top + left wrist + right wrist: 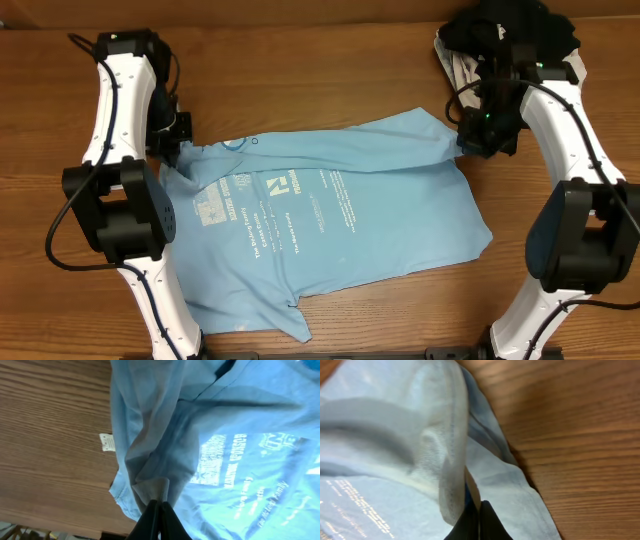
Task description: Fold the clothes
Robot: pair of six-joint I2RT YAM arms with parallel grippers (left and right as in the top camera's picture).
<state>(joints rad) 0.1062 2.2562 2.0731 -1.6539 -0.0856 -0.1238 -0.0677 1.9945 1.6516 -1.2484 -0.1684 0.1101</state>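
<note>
The cloth sags between both grippers, so next I should raise my right gripper to stretch it, then come down and back over the shirt's side edge (pixel 469 190) (pixel 537 492) to release.
The clothes, a light sky-blue T-shirt (pixel 330 215) with white print, lie spread across the wooden table, print side up. My left gripper (pixel 178 148) is shut on the shirt's upper left corner; in the left wrist view (pixel 159 504) the cloth bunches up from between the closed black fingers, a white label (pixel 107 441) beside it. My right gripper (pixel 468 142) is shut on the shirt's upper right corner by a sleeve. The right wrist view (pixel 477 505) shows a hemmed fold of the shirt (pixel 395 425) pinched between the fingers.
A heap of black and beige garments (pixel 500 40) lies at the back right corner, behind the right arm. Bare wooden table (pixel 320 60) runs along the far side. Both arm bases stand at the near edge, left and right of the shirt.
</note>
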